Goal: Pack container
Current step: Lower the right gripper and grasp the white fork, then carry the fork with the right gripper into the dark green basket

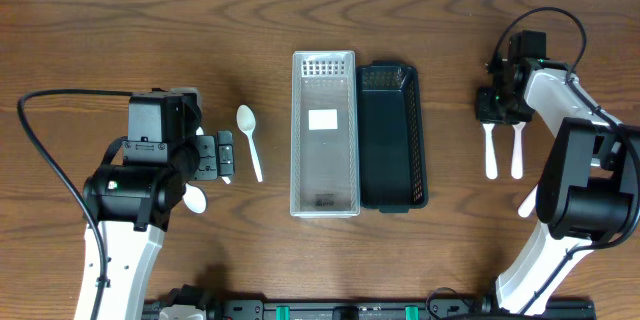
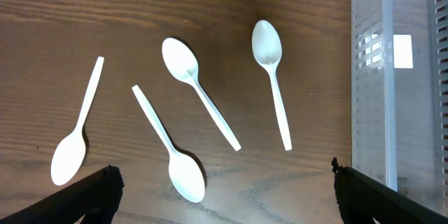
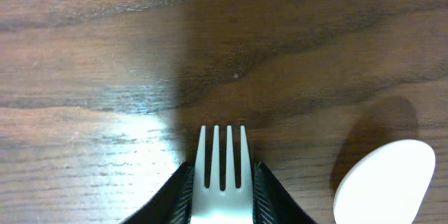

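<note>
I will lift my right gripper next, move it to the left in the overhead view and lower the fork (image 3: 222, 157) into the black container, because the container's bottom is bare.
A clear plastic container (image 1: 324, 192) lies in the middle of the table, with a black container (image 1: 392, 195) touching its right side. My left gripper (image 1: 222, 156) is open and empty above several white plastic spoons, which show in the left wrist view; the nearest (image 2: 183, 168) lies between the wide-spread fingers (image 2: 224, 199). One spoon (image 1: 250, 142) lies just right of that gripper. My right gripper (image 1: 491, 110) is shut on a white fork (image 3: 222, 157) low over the table; its handle (image 1: 490, 152) points toward the front.
A second white utensil (image 1: 517, 150) lies beside the fork, and its spoon bowl (image 3: 385, 182) shows in the right wrist view. Another white piece (image 1: 527, 203) peeks out by the right arm. The clear container's wall (image 2: 399, 112) is at the right of the left wrist view.
</note>
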You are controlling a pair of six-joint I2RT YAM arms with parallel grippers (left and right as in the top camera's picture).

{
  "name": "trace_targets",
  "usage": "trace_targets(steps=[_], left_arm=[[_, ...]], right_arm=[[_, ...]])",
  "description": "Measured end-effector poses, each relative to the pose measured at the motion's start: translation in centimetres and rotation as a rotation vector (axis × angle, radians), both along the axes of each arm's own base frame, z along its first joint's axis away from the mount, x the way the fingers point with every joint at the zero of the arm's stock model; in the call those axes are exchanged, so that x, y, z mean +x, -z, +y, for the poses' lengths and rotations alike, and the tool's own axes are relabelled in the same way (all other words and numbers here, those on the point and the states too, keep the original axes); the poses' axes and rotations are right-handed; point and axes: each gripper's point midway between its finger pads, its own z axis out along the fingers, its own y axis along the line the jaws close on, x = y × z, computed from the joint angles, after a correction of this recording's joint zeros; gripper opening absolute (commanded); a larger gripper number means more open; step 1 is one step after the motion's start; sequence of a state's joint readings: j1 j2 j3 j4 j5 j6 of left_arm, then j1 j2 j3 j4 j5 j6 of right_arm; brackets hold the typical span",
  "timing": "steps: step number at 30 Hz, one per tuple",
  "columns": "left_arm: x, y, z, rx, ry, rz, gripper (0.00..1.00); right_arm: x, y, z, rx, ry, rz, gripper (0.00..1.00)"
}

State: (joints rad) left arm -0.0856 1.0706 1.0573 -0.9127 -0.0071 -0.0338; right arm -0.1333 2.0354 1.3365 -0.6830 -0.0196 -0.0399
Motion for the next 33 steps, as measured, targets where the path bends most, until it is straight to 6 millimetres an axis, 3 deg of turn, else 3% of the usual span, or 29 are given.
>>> trace_targets(steps=[2, 5, 13, 16, 19, 23, 26, 29, 33], left_arm=[[0.0, 0.0, 0.0, 0.0, 0.0, 0.0, 0.98], [0.0, 0.0, 0.0, 0.0, 0.0, 0.0, 0.98], [0.0, 0.0, 0.0, 0.0, 0.0, 0.0, 0.98], [0.0, 0.0, 0.0, 0.0, 0.0, 0.0, 0.98], [0.0, 0.0, 0.0, 0.0, 0.0, 0.0, 0.98], [0.0, 0.0, 0.0, 0.0, 0.0, 0.0, 0.98], [0.0, 0.0, 0.0, 0.0, 0.0, 0.001, 0.98], [0.0, 0.0, 0.0, 0.0, 0.0, 0.001, 0.98], [0.0, 0.0, 0.0, 0.0, 0.0, 0.001, 0.98]], right_arm=[[0.1, 0.0, 0.0, 0.003, 0.002, -0.002, 0.13], [0.1, -0.1, 0.1, 0.004, 0.002, -0.002, 0.01], [-1.2, -0.7, 0.9, 0.023, -0.005, 0.061, 0.01], [-0.4, -3.4, 1.6, 0.02, -0.008, 0.027, 0.01], [1.4, -9.0, 3.1, 0.013, -0.025, -0.094, 0.01], [2.3, -17.3, 6.9, 0.029, -0.056, -0.286, 0.01], [1.6, -20.3, 11.0, 0.073, -0.091, -0.352, 0.01], [0.6, -20.7, 14.9, 0.121, -0.105, -0.35, 0.01], [-0.3, -18.9, 18.2, 0.136, -0.085, -0.297, 0.04]])
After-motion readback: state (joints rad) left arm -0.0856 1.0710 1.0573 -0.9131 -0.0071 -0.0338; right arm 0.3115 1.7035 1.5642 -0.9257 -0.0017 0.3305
